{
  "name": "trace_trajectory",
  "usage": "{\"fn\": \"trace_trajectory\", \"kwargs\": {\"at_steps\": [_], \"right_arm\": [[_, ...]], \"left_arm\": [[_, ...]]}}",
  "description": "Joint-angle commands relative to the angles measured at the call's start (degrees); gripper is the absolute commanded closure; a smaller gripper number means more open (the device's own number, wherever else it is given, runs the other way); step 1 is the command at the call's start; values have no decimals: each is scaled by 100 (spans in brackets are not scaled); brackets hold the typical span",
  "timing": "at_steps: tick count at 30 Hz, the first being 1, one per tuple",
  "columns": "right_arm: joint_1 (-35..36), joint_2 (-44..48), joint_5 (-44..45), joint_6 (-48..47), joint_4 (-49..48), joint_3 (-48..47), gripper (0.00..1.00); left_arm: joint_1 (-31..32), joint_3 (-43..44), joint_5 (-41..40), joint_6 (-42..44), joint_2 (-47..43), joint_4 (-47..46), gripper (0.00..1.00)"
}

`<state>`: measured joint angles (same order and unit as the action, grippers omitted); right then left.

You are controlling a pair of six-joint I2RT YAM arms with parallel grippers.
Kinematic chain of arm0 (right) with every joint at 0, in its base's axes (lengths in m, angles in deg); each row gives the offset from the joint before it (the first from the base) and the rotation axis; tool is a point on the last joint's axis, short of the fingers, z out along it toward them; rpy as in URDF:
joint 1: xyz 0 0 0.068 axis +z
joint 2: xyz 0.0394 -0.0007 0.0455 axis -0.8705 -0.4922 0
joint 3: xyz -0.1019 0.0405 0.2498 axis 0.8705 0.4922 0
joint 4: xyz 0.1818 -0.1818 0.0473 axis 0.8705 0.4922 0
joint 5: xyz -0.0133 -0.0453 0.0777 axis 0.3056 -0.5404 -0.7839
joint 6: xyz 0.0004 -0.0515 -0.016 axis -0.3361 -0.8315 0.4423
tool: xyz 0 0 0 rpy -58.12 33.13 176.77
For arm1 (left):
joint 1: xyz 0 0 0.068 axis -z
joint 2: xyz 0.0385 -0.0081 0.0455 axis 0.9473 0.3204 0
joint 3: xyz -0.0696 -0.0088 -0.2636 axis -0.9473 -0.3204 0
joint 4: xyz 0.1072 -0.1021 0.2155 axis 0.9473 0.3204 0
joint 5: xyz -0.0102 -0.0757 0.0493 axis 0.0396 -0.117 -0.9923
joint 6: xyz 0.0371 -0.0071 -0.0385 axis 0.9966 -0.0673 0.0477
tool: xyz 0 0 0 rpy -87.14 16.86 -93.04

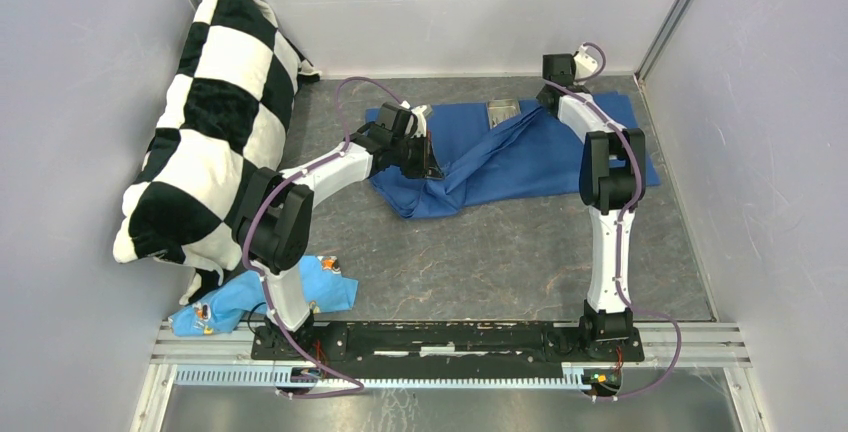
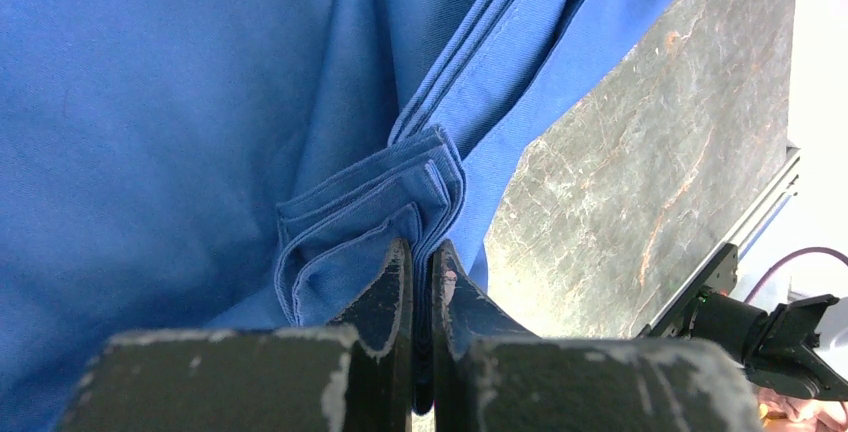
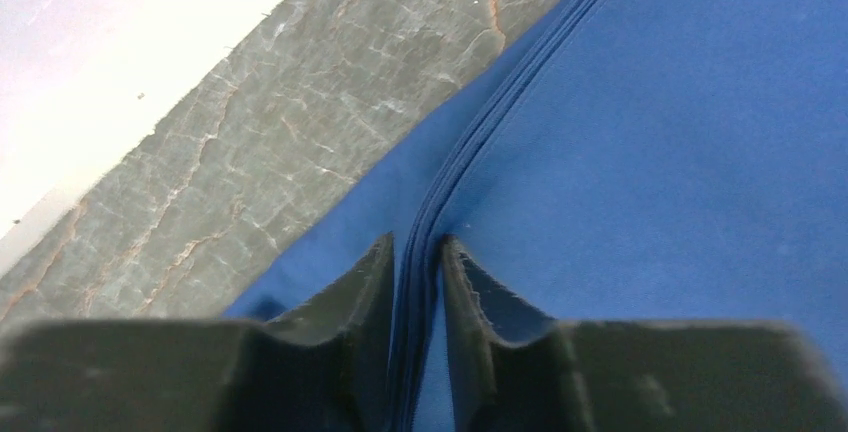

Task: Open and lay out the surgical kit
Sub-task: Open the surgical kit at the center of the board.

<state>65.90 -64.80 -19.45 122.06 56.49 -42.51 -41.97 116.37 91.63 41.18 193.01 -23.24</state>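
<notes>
I will pull my left gripper back over the bare grey tabletop in front of the wrap and let go of the bunched fold, because the cloth is only partly unfolded.
The surgical kit's dark blue cloth wrap (image 1: 520, 157) lies partly unfolded across the back of the table, with a small steel tray (image 1: 502, 112) showing at its far edge. My left gripper (image 1: 428, 157) is at the wrap's left side. In the left wrist view it (image 2: 421, 252) is shut on a bunched, many-layered fold of the cloth (image 2: 360, 212). My right gripper (image 1: 545, 97) reaches to the far edge beside the tray. In the right wrist view its jaws (image 3: 418, 247) stand narrowly round the wrap's layered hem (image 3: 480, 122), pinching it at the tips.
A black-and-white checkered pillow (image 1: 215, 122) leans against the left wall. A light blue patterned cloth scrap (image 1: 250, 302) lies near the left arm's base. Grey marbled tabletop (image 1: 480, 252) shows in front of the wrap. Walls close in on three sides.
</notes>
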Motion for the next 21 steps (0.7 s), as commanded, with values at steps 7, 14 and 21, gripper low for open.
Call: {"fn": "trace_trajectory", "kwargs": {"at_steps": [7, 14, 21], "right_arm": [[-8, 2068, 605, -120, -97, 1731, 100], [-6, 4447, 1093, -106, -326, 4624, 100], [-6, 6634, 1241, -210, -253, 6705, 100]], "left_arm": [[37, 157, -394, 428, -317, 577, 98], [36, 130, -487, 552, -756, 858, 98], [36, -767, -328, 394, -1543, 986, 98]]}}
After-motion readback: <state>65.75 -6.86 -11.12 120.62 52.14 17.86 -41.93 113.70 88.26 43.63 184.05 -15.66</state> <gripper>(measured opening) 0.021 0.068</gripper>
